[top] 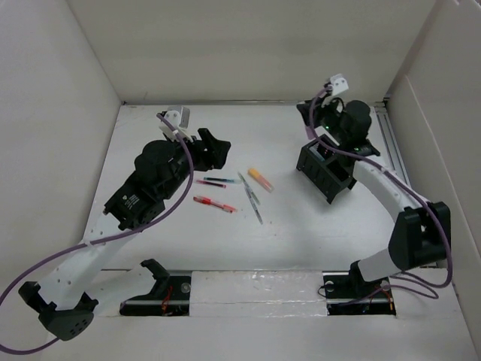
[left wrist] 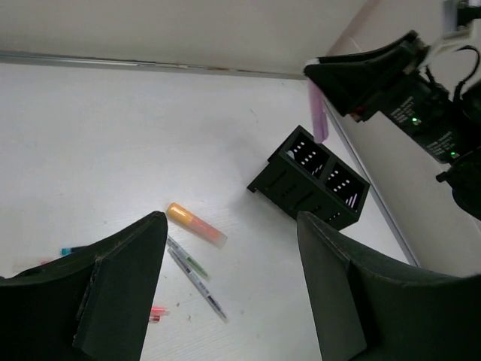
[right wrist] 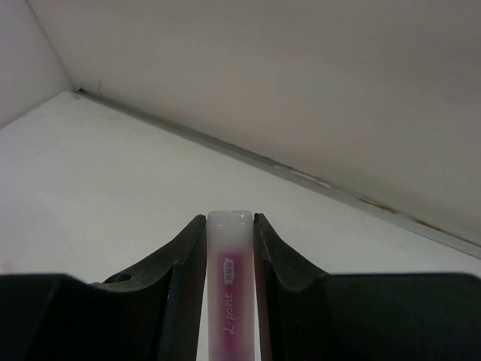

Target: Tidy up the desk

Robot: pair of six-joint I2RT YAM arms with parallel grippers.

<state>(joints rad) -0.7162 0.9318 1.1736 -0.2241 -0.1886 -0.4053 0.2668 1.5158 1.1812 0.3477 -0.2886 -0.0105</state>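
Note:
I will move my right gripper to the right in the top view next and lower it over the pen holder's far section, because the highlighter still hangs beside that section.
My right gripper is shut on a pink-purple highlighter, pressed between both fingers. In the left wrist view that highlighter hangs upright from the right gripper, just above the black slotted pen holder. The holder stands at the desk's back right, under the right gripper. My left gripper is open and empty, above the white desk. An orange highlighter and several pens lie at mid-desk, right of the left gripper.
Two red pens and a blue pen lie just left of the other pens. White walls close off three sides. A metal rail runs along the right edge, close behind the holder.

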